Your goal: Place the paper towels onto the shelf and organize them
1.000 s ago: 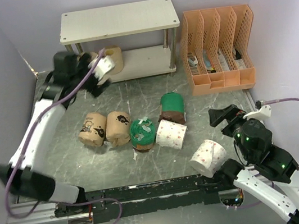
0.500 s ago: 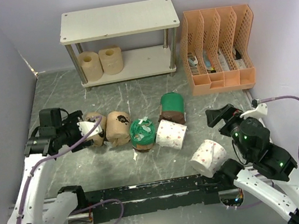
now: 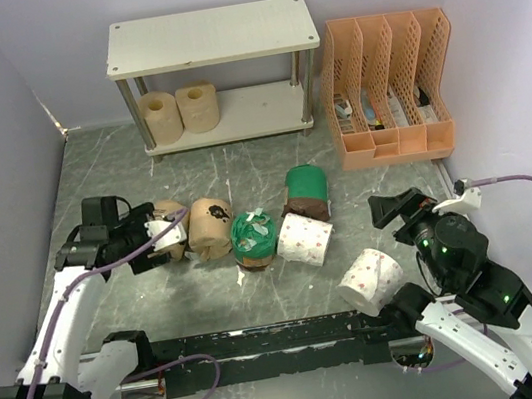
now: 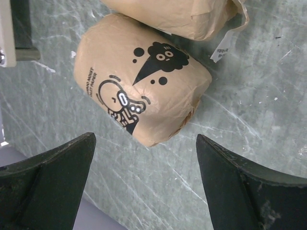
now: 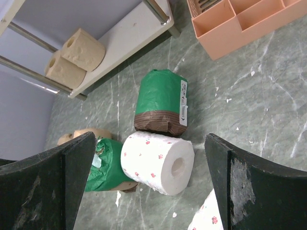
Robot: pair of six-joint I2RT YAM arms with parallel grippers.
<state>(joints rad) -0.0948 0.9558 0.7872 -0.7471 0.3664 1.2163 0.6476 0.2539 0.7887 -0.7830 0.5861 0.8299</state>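
Observation:
My left gripper lowers to the labelled tan roll next and closes on its folded wrapper [image 3: 173, 246] [image 4: 165, 117].
The shelf [image 3: 210, 36] stands at the back, with two plain tan paper towels [image 3: 162, 118] [image 3: 198, 107] upright on its lower board. On the table lie a labelled tan roll [image 4: 139, 91], a second tan roll [image 3: 211, 228], two green-wrapped rolls [image 3: 252, 238] [image 5: 160, 100] and two white pink-dotted rolls [image 5: 156, 160] [image 3: 370, 279]. My left gripper [image 4: 145, 143] hangs open just short of the labelled tan roll, touching nothing. The right gripper [image 5: 149, 143] is open and empty, held above the table and looking at the white and green rolls.
An orange perforated file organizer [image 3: 390, 89] stands right of the shelf, holding small items. Purple walls close in the table on the left, back and right. A black rail [image 3: 278, 339] runs along the near edge between the arm bases.
My left arm has pulled back from the shelf's lower tier and come down to the labelled tan roll at the left of the row. The right arm has hardly moved.

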